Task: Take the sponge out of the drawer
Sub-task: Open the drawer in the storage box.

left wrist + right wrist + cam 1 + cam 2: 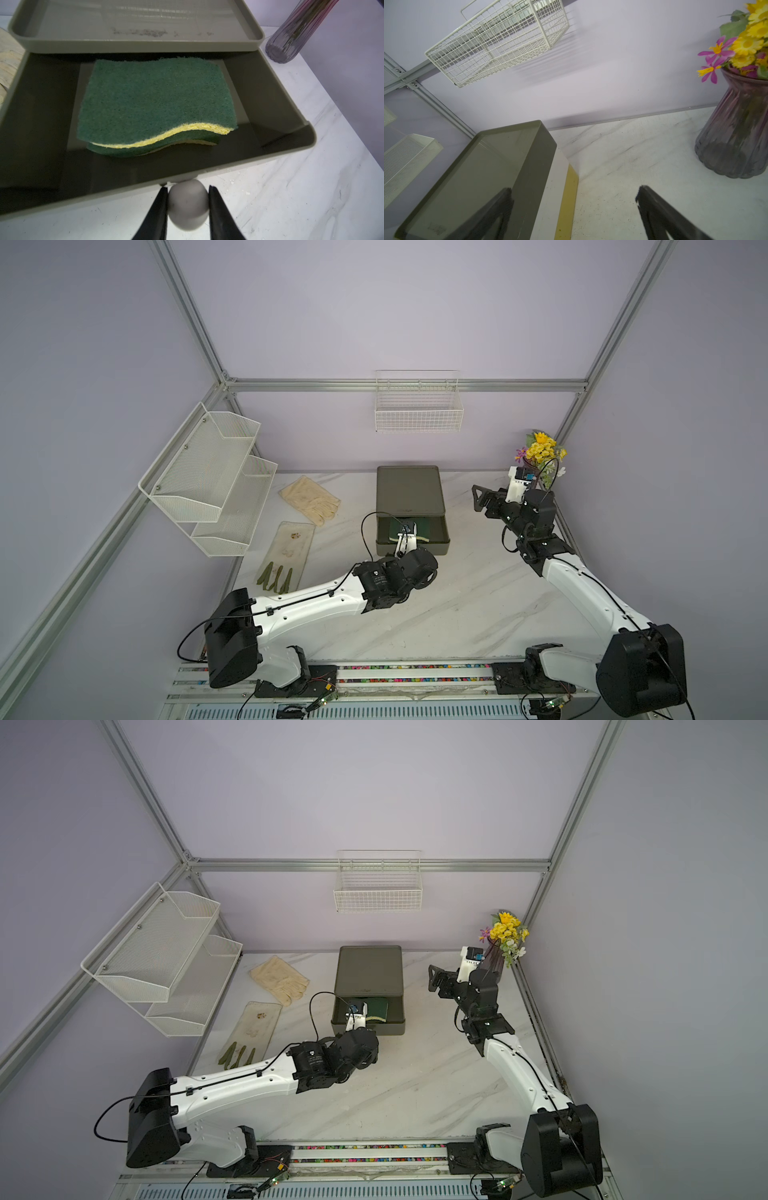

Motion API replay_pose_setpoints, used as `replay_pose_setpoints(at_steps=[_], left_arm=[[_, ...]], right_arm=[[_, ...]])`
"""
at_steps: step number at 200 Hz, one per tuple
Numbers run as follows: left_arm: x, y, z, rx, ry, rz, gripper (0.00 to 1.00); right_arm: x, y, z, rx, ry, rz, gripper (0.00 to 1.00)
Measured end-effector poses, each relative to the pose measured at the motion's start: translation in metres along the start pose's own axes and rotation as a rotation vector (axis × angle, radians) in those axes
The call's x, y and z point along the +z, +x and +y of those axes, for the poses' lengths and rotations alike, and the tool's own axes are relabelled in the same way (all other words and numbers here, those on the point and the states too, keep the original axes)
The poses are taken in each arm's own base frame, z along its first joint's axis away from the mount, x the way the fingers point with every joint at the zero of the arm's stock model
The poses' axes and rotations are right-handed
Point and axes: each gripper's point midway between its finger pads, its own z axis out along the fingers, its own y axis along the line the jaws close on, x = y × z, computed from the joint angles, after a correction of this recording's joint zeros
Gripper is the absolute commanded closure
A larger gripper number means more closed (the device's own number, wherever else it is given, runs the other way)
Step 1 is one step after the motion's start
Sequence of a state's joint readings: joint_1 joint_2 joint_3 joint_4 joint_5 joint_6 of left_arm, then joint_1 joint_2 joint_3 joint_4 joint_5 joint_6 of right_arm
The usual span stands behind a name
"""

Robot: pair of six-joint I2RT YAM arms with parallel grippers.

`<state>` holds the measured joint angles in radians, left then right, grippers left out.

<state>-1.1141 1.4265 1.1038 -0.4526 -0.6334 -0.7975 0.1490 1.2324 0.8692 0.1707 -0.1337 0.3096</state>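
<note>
My left gripper will pull farther back with the drawer's round grey knob [188, 207] and then let go of it, because the sponge's far edge is still close by the box.
An olive-grey box [409, 489] stands at the back middle of the table, and its drawer [270, 155] is pulled out toward me. Inside lies a sponge [155, 97], green on top with a yellow layer, resting on a second one like it; both top views show its dark green [424, 526] [376, 1006]. My left gripper [188, 188] is shut on the drawer's round grey knob [188, 207], in front of the sponge and not touching it. My right gripper [477, 498] [574, 189] hangs open and empty to the right of the box.
A purple glass vase of flowers [540, 456] [737, 135] stands at the back right, close behind my right wrist. A cream glove [309, 499] and a long pale tray with green pieces [289, 551] lie left of the box. A mesh shelf [208, 472] and a wire basket [417, 406] hang on the walls.
</note>
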Motion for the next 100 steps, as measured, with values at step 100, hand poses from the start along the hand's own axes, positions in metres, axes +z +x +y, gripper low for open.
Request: replay_pose_setpoints(at_steps=[100], left_arm=[[-0.029, 0.029, -0.013, -0.042, 0.026, 0.026, 0.95]], right_arm=[[0.000, 0.003, 0.003, 0.001, -0.014, 0.013, 0.03]])
